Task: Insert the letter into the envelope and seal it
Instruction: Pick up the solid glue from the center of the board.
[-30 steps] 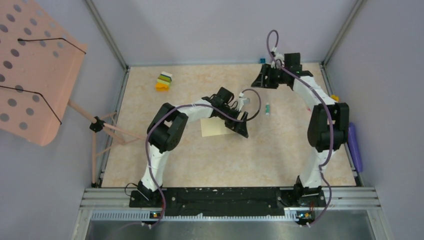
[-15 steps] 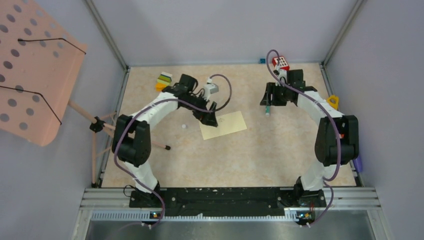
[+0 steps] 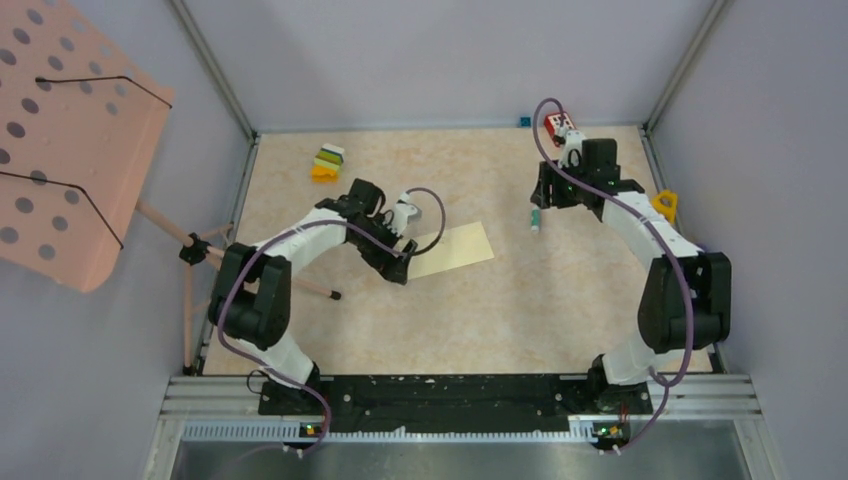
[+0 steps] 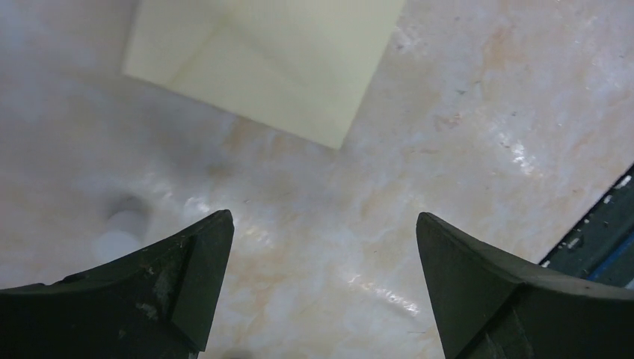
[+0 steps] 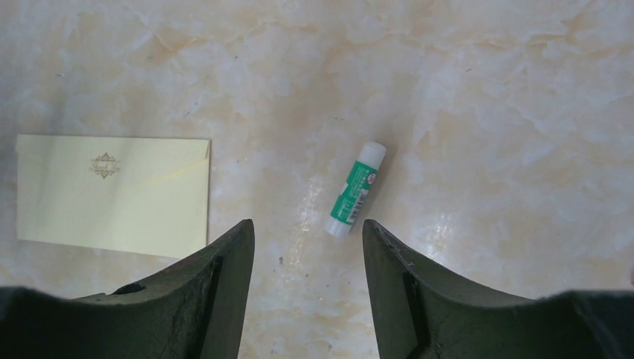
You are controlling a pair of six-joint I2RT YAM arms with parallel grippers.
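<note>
The right gripper lowers its open fingers around the glue stick's near end (image 3: 535, 228) (image 5: 339, 226) below it next and closes, as that end faces the gap between the fingers.
The pale yellow envelope (image 3: 455, 247) lies flat mid-table, flap side up with its flap down (image 4: 269, 60), a small gold mark on its face (image 5: 112, 194). My left gripper (image 3: 398, 262) hovers at the envelope's near-left corner, open wide with only bare table between its fingers (image 4: 323, 224). My right gripper (image 3: 545, 203) hangs open and empty (image 5: 306, 228) just short of a green-and-white glue stick (image 5: 357, 188) that lies on the table (image 3: 535, 218). The letter is not in view.
A blurred small white cap (image 4: 119, 232) lies by my left finger. Yellow-green blocks (image 3: 327, 162) sit at the back left, a red-and-white item (image 3: 560, 124) at the back right, a yellow piece (image 3: 665, 205) at the right edge. A pink perforated stand (image 3: 70, 130) leans outside left.
My left arm has swung off the envelope to its near-left corner and its jaws have opened wider. The envelope now lies uncovered, shifted slightly right. My right arm came down toward the glue stick.
</note>
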